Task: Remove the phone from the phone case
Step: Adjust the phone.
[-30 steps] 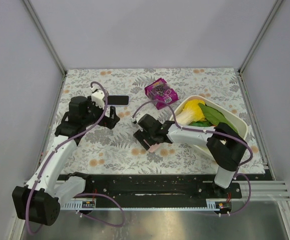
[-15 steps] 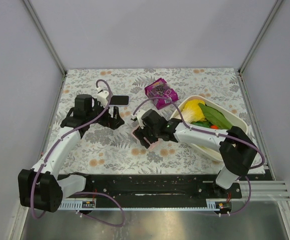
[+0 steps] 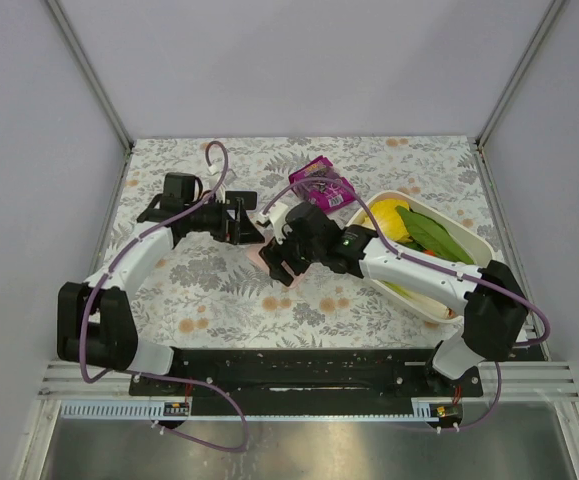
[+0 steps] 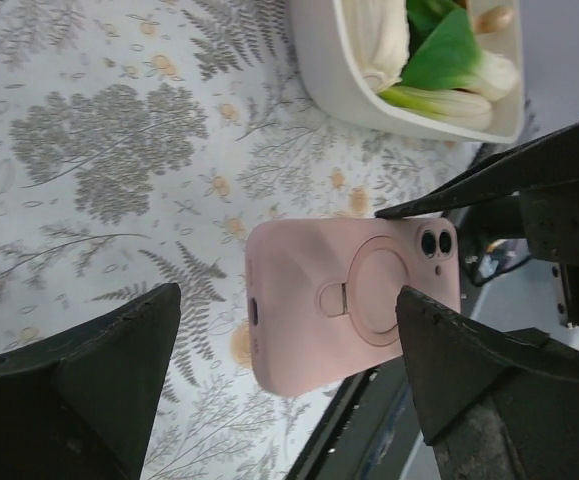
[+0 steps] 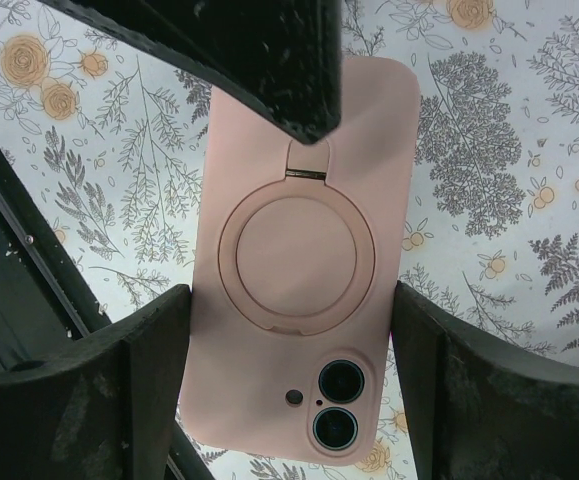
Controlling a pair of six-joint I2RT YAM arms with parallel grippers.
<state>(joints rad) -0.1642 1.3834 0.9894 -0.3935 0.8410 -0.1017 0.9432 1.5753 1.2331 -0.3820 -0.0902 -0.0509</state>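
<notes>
The robot should move its left gripper to the right in the top view, with one finger passing along each side of the case, because the case's loose bottom end (image 4: 269,308) lies that way.
The pink phone case (image 5: 304,250) is seen from the back, with its ring stand and the phone's two camera lenses showing. It is held off the floral table. My right gripper (image 5: 291,300) is shut on its two long edges. In the top view the right gripper (image 3: 281,258) is at mid-table with the case (image 3: 259,251) at its left side. My left gripper (image 3: 247,225) is open right beside it. In the left wrist view the case (image 4: 354,300) lies beyond my open left gripper (image 4: 289,295). One left finger (image 5: 269,60) overlaps the case's bottom end.
A white tub (image 3: 466,232) of vegetables stands at the right, and it also shows in the left wrist view (image 4: 314,60). A purple packet (image 3: 321,185) lies behind the grippers. The black base rail (image 3: 289,370) runs along the near edge.
My right gripper has carried the pink case up and to the left. My left gripper has swung right from the far left to meet it.
</notes>
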